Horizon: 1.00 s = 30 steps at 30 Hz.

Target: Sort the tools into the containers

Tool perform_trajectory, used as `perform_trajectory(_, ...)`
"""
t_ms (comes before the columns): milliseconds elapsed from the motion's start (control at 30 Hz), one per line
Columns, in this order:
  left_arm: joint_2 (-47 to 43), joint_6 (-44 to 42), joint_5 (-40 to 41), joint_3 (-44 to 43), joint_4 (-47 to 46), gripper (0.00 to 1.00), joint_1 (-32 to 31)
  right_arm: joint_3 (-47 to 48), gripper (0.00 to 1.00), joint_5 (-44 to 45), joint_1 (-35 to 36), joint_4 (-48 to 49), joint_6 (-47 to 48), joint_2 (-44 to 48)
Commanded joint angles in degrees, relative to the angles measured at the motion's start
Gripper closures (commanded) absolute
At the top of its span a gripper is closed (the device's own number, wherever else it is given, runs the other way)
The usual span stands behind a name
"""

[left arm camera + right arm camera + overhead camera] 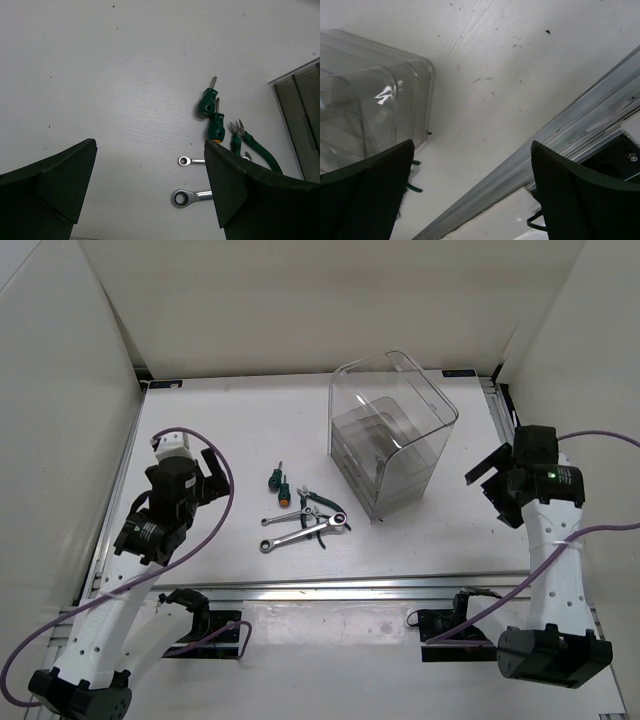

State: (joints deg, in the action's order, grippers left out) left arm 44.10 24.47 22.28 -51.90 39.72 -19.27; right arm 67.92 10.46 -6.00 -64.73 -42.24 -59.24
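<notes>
My left gripper crosses to the right in the top view to the edge of the container's clear lid (355,452) next. It tilts level because it has to reach that edge from the side.
The tools lie in a cluster mid-table: two stubby green screwdrivers (272,478) (284,490), dark-green-handled pliers (320,503) and two silver wrenches (298,517) (298,537). The clear plastic container (390,430) stands behind and right of them. My left gripper (207,472) hovers open, left of the tools, holding nothing. The left wrist view shows the screwdrivers (207,102) (216,127), the pliers (255,145) and the wrench ring ends (185,161) (181,198) beside my right-hand finger, with the gripper (150,145) over bare table. My right gripper (488,476) hangs open to the right of the container (370,90).
White walls enclose the table on three sides. An aluminium rail (330,587) runs along the near edge, seen also in the right wrist view as the rail (560,135). Green pliers handles (415,189) peek out beside my right gripper's (472,145) left finger.
</notes>
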Motion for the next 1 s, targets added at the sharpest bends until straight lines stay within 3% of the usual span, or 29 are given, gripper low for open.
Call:
perform_trajectory(0,-1.91,-0.56,1.99,0.22,1.24,0.01,-0.25,8.26,0.01,2.63,-0.42,-5.21,0.23,-0.52)
perform_trajectory(200,0.89,-3.02,-8.64,-2.24,-2.45,0.01,-0.33,26.98,0.01,4.48,-0.77,-4.73,7.07,-8.6)
perform_trajectory(300,3.18,0.47,-15.58,-4.43,-6.14,0.01,-0.24,28.5,0.01,-3.05,-1.03,2.3,10.93,-8.26)
perform_trajectory(333,4.75,1.45,-20.39,-5.05,-9.98,0.01,-0.33,28.06,0.01,-8.99,-1.03,8.77,11.65,-7.56)
perform_trajectory(433,9.33,9.08,-29.99,-5.58,-19.99,0.01,-0.24,24.64,0.1,-16.76,-0.94,19.0,10.95,-6.15)
perform_trajectory(533,15.81,17.17,-41.94,-5.15,-32.1,0.01,0.37,24.54,0.32,-21.6,-0.94,23.58,11.12,-7.55)
perform_trajectory(567,17.76,18.84,-49.63,-4.97,-35.82,0.01,0.81,25.85,0.37,-22.23,-0.86,23.94,12.0,-8.77)
perform_trajectory(600,20.21,22.95,-52.84,-4.7,-39.34,0.01,0.81,26.29,0.49,-22.67,-0.86,24.12,12.53,-9.65)
perform_trajectory(667,27.95,27.89,-60.9,-4.53,-49.45,0.01,0.81,26.91,0.65,-24.78,-0.86,25.52,13.93,-11.58)
perform_trajectory(700,30.41,32.61,-63.04,-4.53,-53.05,0.01,0.55,26.83,0.77,-25.65,-0.86,26.05,14.11,-12.12)
perform_trajectory(800,38.33,37.48,-65.88,-4.35,-63.26,0.01,-0.5,25.6,0.99,-26.28,-1.03,28.51,13.06,-13.88)
perform_trajectory(967,47.63,44.25,-65.7,-5.75,-70.82,0.01,-1.3,21.91,1.0,-25.49,-0.94,35.18,8.49,-14.58)
